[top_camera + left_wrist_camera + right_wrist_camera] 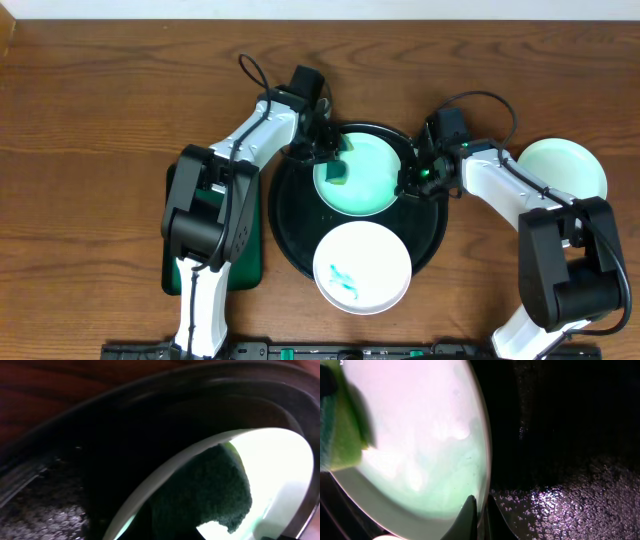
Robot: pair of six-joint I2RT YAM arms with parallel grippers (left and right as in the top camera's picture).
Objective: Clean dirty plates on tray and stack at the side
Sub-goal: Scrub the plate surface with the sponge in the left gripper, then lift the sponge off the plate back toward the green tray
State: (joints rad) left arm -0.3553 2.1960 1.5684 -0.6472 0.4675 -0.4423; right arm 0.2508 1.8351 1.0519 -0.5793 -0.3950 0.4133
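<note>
The plate should go up and to the right in the overhead view with my right gripper, which will then let go of it, because the tabletop (464, 214) beside the tray is that way.
A pale mint plate (375, 180) lies at the back of the round black tray (295, 215). My left gripper (333, 158) is shut on a green sponge (336, 172) that rests on the plate's left part. In the left wrist view the sponge (205, 490) covers part of the plate (285, 460) and my fingers are hidden. My right gripper (481, 515) is shut on the plate's right rim (482, 460), one finger above it and one below. A faint cloudy film shows on the plate. A white plate (362, 266) with teal smears sits at the tray's front edge.
Another mint plate (562, 170) lies on the wooden table at the far right, beside my right arm. A dark-green rectangular tray (250, 265) sits on the left under my left arm. The tray floor (570, 485) looks wet and speckled.
</note>
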